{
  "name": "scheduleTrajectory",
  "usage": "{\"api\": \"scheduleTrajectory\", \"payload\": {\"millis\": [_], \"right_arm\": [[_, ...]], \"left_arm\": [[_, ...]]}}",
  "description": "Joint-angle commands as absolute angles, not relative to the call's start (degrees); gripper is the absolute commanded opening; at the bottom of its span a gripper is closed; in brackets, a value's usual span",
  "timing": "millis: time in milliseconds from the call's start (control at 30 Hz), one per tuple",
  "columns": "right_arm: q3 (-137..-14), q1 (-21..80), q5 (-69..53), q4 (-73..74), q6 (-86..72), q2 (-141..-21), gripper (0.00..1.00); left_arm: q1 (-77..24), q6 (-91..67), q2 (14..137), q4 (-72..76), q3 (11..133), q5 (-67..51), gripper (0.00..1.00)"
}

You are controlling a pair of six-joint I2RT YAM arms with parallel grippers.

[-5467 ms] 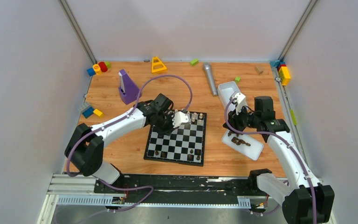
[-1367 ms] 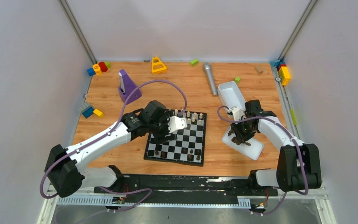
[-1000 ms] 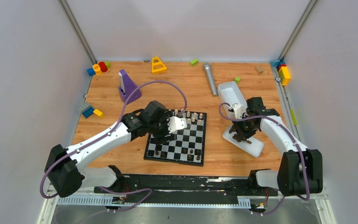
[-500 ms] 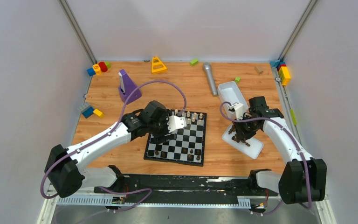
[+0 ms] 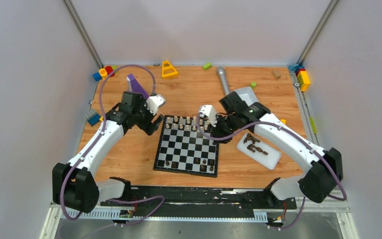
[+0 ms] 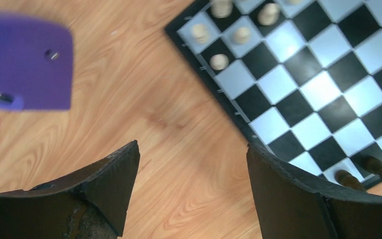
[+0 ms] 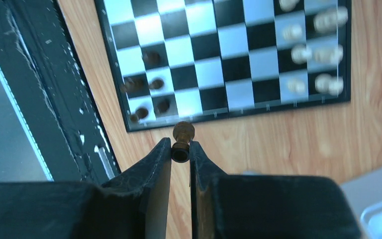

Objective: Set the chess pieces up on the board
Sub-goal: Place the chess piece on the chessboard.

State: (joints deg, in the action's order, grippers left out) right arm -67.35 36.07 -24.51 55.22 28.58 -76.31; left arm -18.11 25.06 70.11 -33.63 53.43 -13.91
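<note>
My right gripper sweeps back across the board next, lowers and releases, since the board's empty near corner square [image 5: 160, 163] lies below, far to its left in the top view.
The board [image 5: 186, 149] lies mid-table. Cream chess pieces [image 5: 189, 123] fill its far rows and a few dark ones [image 5: 204, 163] stand on the near row. My right gripper [image 5: 220, 136] hangs just off the board's right edge, shut on a dark brown piece [image 7: 183, 133] that sticks out past its fingertips [image 7: 164, 149]. In the right wrist view the board [image 7: 219, 50] lies beyond that piece. My left gripper [image 5: 150, 124] is open with nothing in it, over bare wood by the board's far-left corner [image 6: 229, 107]. Cream pieces [image 6: 219, 61] show there.
A white tray [image 5: 273, 158] right of the board holds several dark pieces [image 5: 253, 145]. A second white tray [image 5: 243, 93] sits behind the right arm. A purple block [image 5: 137, 85], a silver cylinder [image 5: 222, 77], a yellow cone [image 5: 168, 68] and colourful blocks [image 5: 104, 72] ring the far table.
The right arm swung from the tray to the board's right edge, carrying a dark piece. The left arm drew back off the board to the left and its jaws opened wide.
</note>
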Motion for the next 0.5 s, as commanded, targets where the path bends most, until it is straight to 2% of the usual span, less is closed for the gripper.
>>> {"api": "scheduleTrajectory", "payload": {"millis": [0, 267, 467], "right_arm": [[-77.6, 43.8, -23.0, 52.6, 29.1, -85.1, 0.00], [-101.2, 56.0, -17.3, 55.0, 29.6, -107.0, 0.00], [-116.8, 61.1, -16.4, 59.1, 29.3, -120.6, 0.00]], "left_arm": [[-9.5, 20.1, 69.3, -33.2, 57.3, -17.3, 0.88], [3.4, 16.9, 71.9, -33.0, 59.5, -14.3, 0.89], [7.2, 15.8, 72.5, -32.5, 59.8, -13.0, 0.90]]}}
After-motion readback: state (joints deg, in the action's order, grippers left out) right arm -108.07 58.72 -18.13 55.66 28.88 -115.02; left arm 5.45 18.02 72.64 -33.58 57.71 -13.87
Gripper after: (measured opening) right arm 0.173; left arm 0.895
